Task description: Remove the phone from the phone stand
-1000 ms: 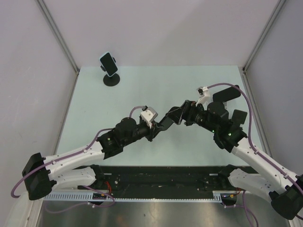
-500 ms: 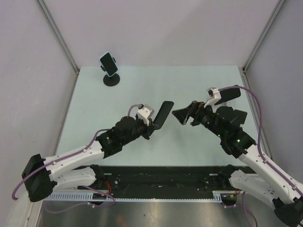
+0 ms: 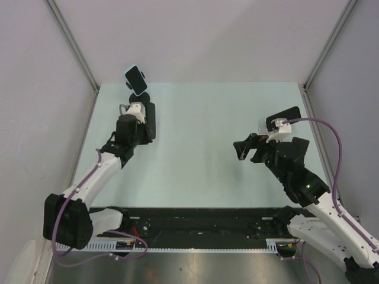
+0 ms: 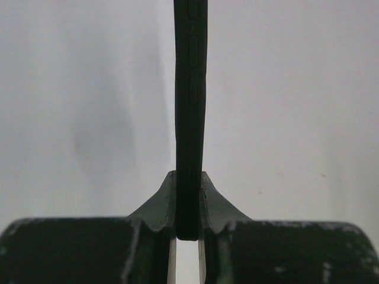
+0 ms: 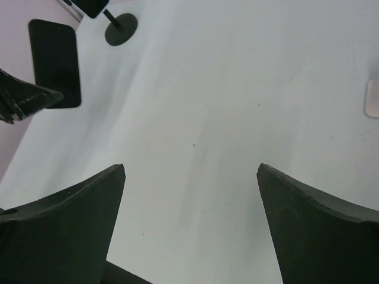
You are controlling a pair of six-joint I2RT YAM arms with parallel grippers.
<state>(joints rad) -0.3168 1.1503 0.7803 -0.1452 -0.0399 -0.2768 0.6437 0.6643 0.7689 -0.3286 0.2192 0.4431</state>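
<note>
The left gripper will move down and left in the top view to release the phone over bare table.
My left gripper (image 3: 144, 120) is shut on a black phone (image 3: 151, 118) at the table's far left. The left wrist view shows the phone edge-on (image 4: 190, 118), pinched between both fingertips of the left gripper (image 4: 189, 201). The phone stand stands just behind it, and its head (image 3: 135, 79) holds a dark panel with a white edge. I cannot tell whether that panel is a phone or a cradle. The right wrist view shows the stand's round base (image 5: 121, 29) and the held phone (image 5: 54, 62). My right gripper (image 3: 246, 148) is open and empty at mid-right, also seen in its wrist view (image 5: 190, 168).
The pale green table (image 3: 207, 118) is walled by grey panels at the back and both sides. A small pale object (image 5: 373, 97) shows at the right edge of the right wrist view.
Both grippers met on the black phone at the table's centre. The right gripper let go and drew back right. The left arm swung the phone to the far left, beside the stand.
</note>
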